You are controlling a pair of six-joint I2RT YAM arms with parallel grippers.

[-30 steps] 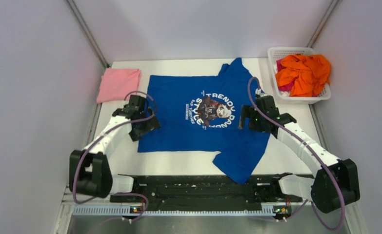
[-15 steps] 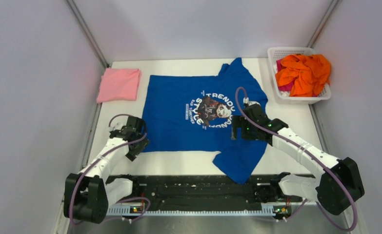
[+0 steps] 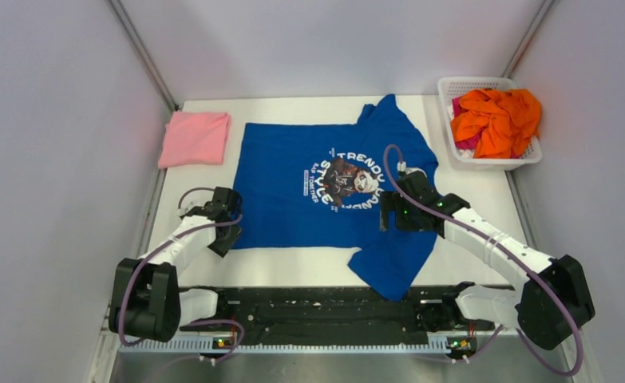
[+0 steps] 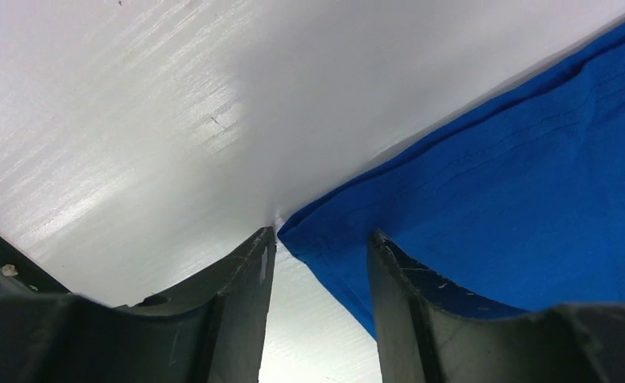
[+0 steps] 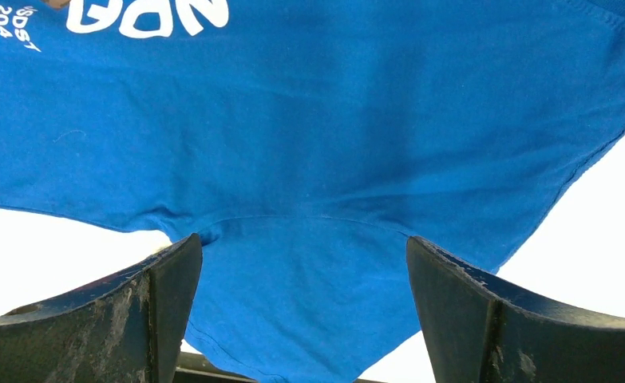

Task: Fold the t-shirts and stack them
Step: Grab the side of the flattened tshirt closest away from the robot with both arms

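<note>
Next, my right gripper moves back from the t-shirt's sleeve seam and down onto the near sleeve's cuff end, because that sleeve sticks out toward the black bar.
A royal blue t-shirt [image 3: 293, 183] with white lettering lies spread flat, front up, on the white table [image 3: 484, 199]. My left gripper [image 3: 226, 234] is at the shirt's near-left hem corner. In the left wrist view its jaws [image 4: 322, 235] stand partly apart astride that blue corner [image 4: 532, 183], with a gap showing on the left side and the cloth running on under the right jaw. My right gripper [image 3: 387, 211] hovers over the near sleeve; its jaws [image 5: 302, 241] are wide open above the sleeve seam [image 5: 309, 136], holding nothing. A folded pale pink t-shirt [image 3: 195, 137] lies at the back left. Orange t-shirts [image 3: 496, 118] are heaped in the basket.
A white lattice basket [image 3: 452, 86] stands at the back right corner. Grey walls close in the table on the left, right and back. A black rail [image 3: 325, 307] runs along the near edge between the arm bases.
My left gripper moved toward me along the shirt's left edge to its near-left corner, and its jaws narrowed. My right gripper shifted left over the near sleeve, then held still.
</note>
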